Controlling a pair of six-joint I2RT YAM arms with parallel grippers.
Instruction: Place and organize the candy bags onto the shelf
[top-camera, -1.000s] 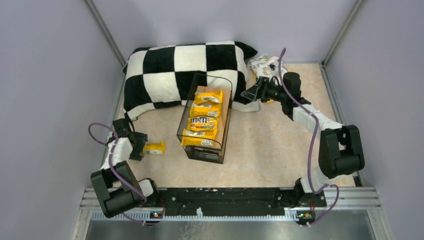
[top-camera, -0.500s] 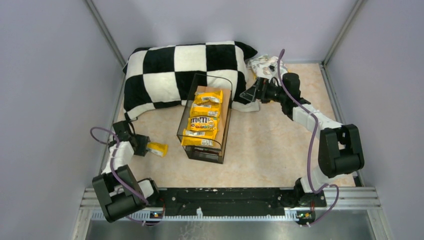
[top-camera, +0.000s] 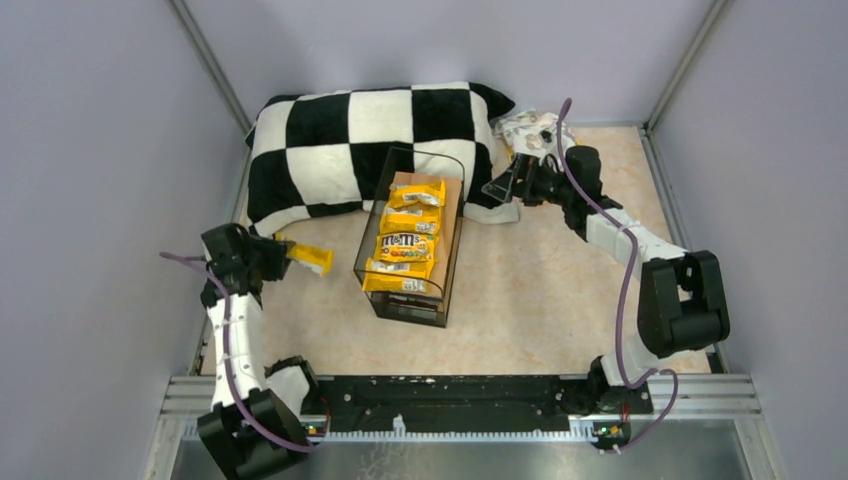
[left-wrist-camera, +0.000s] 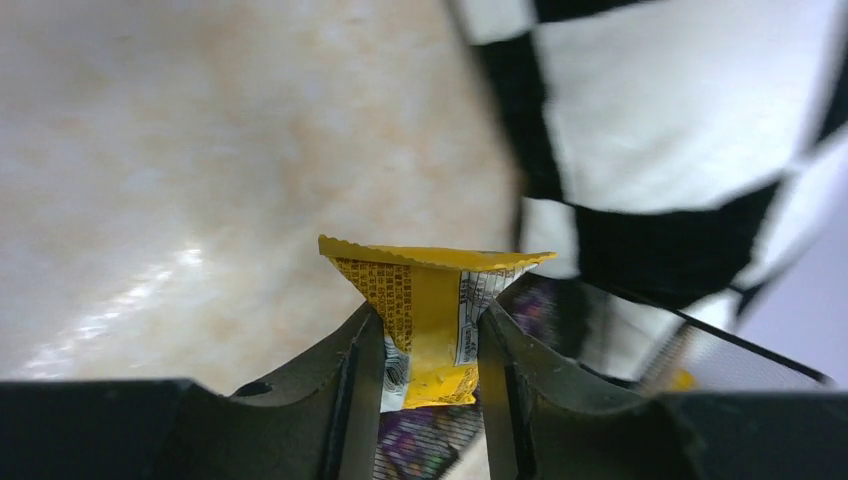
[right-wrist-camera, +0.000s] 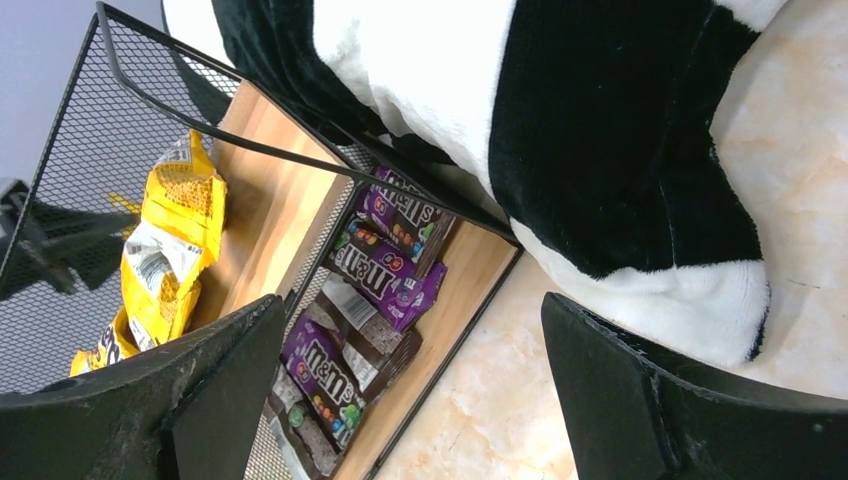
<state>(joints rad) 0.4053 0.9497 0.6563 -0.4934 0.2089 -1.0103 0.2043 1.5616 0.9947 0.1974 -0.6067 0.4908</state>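
Observation:
My right gripper rises to the left in the top view next, over the shelf, onto the held bag's loose end, because it juts from my left gripper.
My left gripper is shut on a yellow candy bag, which it holds above the table to the left of the shelf. In the left wrist view the bag stands pinched between both fingers. The shelf is a black wire rack with a wooden top. Several yellow candy bags lie in a row on its top board. Purple candy bags lie on its lower board. My right gripper hangs wide open and holds nothing, just right of the shelf's far end and by the pillow's corner.
A big black-and-white checkered pillow lies behind the shelf and touches its far end. A white printed cloth is bunched at the back, beside the right arm. Grey walls close in on both sides.
My left gripper has shut on the yellow bag, lifted it off the table and carried it farther back and up. The right jaws have spread wide while that arm barely moved.

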